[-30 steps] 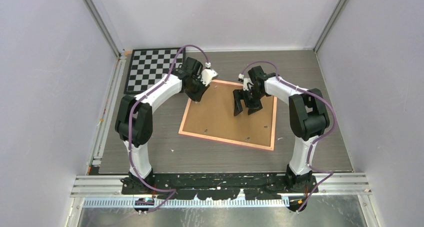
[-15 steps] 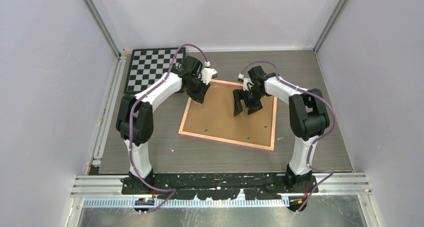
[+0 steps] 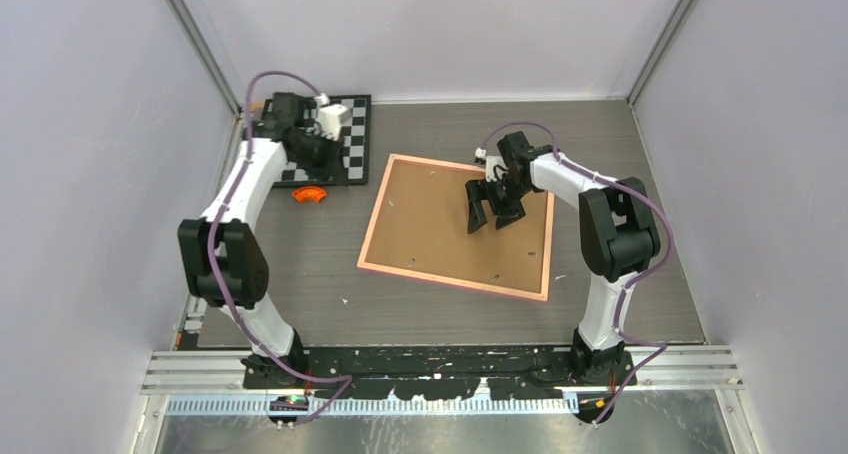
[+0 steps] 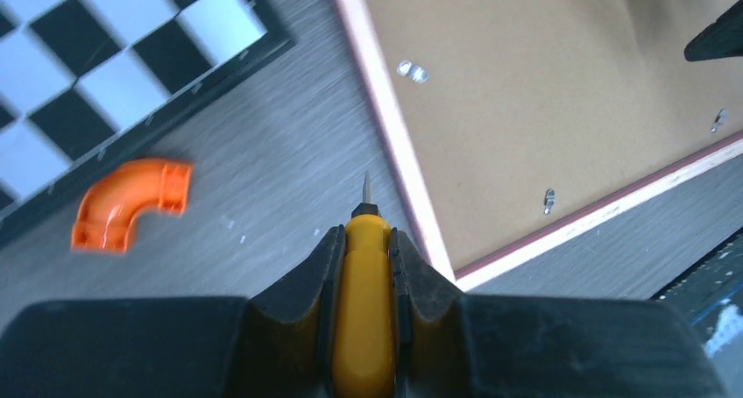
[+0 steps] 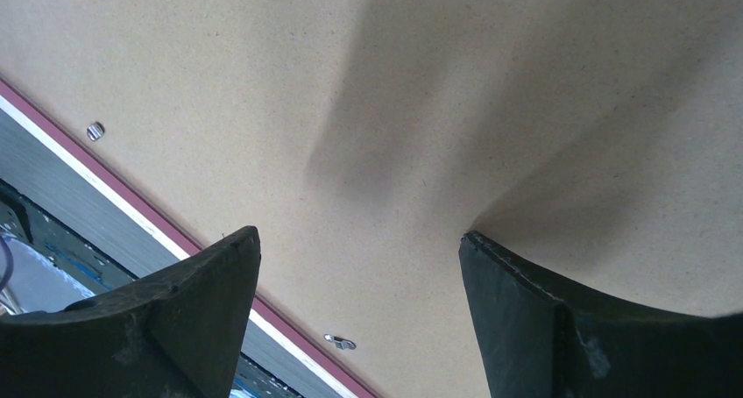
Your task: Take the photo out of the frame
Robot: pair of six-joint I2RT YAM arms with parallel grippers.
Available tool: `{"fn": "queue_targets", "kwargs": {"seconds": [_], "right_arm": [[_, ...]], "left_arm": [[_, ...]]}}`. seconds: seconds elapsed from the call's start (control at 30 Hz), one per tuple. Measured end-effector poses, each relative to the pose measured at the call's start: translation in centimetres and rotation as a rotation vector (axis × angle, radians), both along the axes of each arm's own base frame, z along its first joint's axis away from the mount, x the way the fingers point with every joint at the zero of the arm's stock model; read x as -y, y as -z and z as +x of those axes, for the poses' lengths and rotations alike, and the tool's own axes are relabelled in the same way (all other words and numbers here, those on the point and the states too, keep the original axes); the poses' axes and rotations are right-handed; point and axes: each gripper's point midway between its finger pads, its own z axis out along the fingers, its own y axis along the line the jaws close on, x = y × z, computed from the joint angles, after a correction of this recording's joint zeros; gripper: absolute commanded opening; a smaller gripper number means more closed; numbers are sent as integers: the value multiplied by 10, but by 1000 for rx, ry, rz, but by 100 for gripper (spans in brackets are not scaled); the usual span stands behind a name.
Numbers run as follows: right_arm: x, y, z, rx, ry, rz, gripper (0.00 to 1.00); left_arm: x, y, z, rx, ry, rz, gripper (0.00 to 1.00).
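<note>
My left gripper needs to move back from the chessboard next, tilt flatter and lower the screwdriver [image 4: 364, 293] beside the orange pipe elbow, because the table is bare there.
The frame [image 3: 440, 244] lies face down on the table, its brown fibreboard back up inside a thin pink border [image 4: 385, 126]. Small metal clips [image 5: 340, 342] sit along its edges. The photo is hidden under the back. My right gripper [image 3: 491, 212] stands open just above the back's far right part, nothing between its fingers [image 5: 219, 275]. My left gripper [image 3: 312, 146] is away from the frame, over the chessboard's near edge, shut on a yellow-handled screwdriver [image 4: 364, 293]. The screwdriver's tip [image 4: 365, 186] points at bare table left of the frame's border.
A black-rimmed chessboard [image 3: 352, 139] lies at the far left, partly under the left arm. An orange pipe elbow [image 3: 310, 195] lies on the table just in front of it, also seen in the left wrist view [image 4: 127, 205]. Walls close in the table's sides and back.
My left arm has swung left, from the frame's far-left corner to over the chessboard, still holding the screwdriver. The orange elbow now shows. The right gripper has stayed put.
</note>
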Motion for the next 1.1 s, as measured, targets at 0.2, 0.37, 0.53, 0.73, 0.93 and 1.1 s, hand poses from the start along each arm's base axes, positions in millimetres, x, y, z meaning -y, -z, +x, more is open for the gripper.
{"fn": "queue_targets", "kwargs": {"seconds": [0.2,0.37,0.53,0.73,0.93,1.1], "right_arm": [[-1,-1,-1,-1,-11,8,88],[-1,-1,-1,-1,-14,10,88],[-1,-1,-1,0,-17,10,88],[-1,-1,-1,1,-18,10,88],[-1,-1,-2,1,-21,11,88],[-1,-1,-2,1,-21,11,88]], "left_arm": [[-85,1,-15,-52,-277,-154,0],[-134,30,-28,-134,-525,-323,0],[-134,55,-39,-213,-631,-435,0],[-128,71,-32,-239,-694,-505,0],[-127,95,-21,-302,-734,-563,1],[-121,113,-23,-393,-751,-632,16]]}}
